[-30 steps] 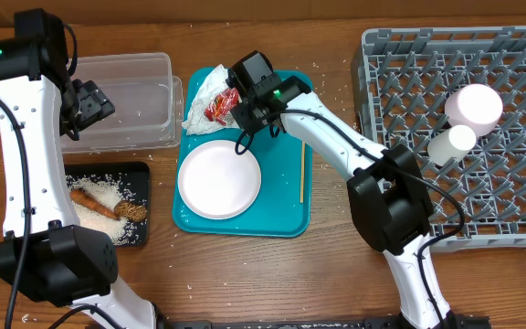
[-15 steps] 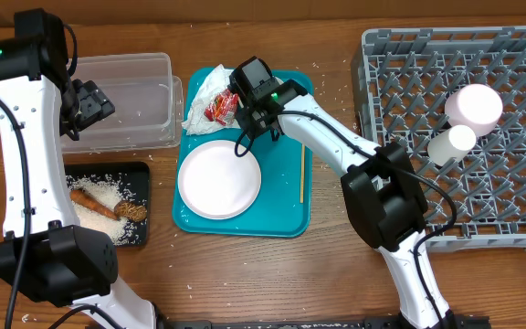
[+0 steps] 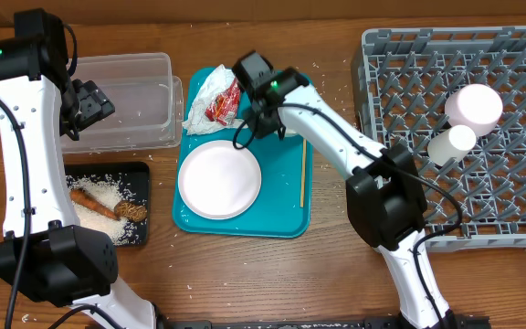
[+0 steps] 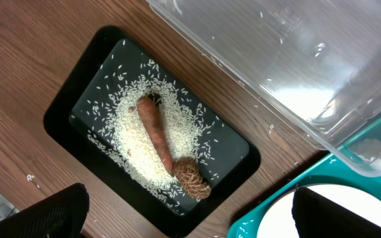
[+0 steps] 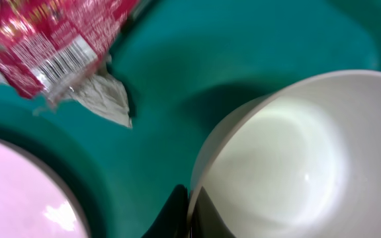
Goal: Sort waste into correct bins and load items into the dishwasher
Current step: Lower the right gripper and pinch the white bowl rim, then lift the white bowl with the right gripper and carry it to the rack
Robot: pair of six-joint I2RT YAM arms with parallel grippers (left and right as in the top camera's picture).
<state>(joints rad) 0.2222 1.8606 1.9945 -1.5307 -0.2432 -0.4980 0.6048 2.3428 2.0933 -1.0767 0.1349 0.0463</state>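
Observation:
Next, the right gripper lifts, swings across, tilts the white bowl and releases, as the empty pegs (image 3: 517, 130) beside the upturned bowl lie to its right in the overhead view.
My right gripper (image 5: 189, 198) is shut on the rim of a white bowl (image 5: 290, 152) on the teal tray (image 3: 286, 215); in the overhead view the arm hides that bowl. Beside it lie the red-and-white wrapper (image 3: 222, 103) and the napkin (image 3: 201, 91). The round white plate (image 3: 219, 178) and the thin wooden stick (image 3: 301, 174) are also on the tray. My left gripper (image 3: 85, 105) hangs open over the black tray. The black tray (image 4: 104, 86) holds the carrot stick (image 4: 156, 132), the brown piece (image 4: 192, 178) and rice.
The grey dish rack (image 3: 519, 55) at the right carries an upturned bowl (image 3: 474, 105) and a white cup (image 3: 450, 143). Loose rice grains are scattered on the wooden table (image 3: 327, 274).
My right gripper has shut on the bowl's rim and shifted slightly toward the back of the teal tray. The left arm has not moved.

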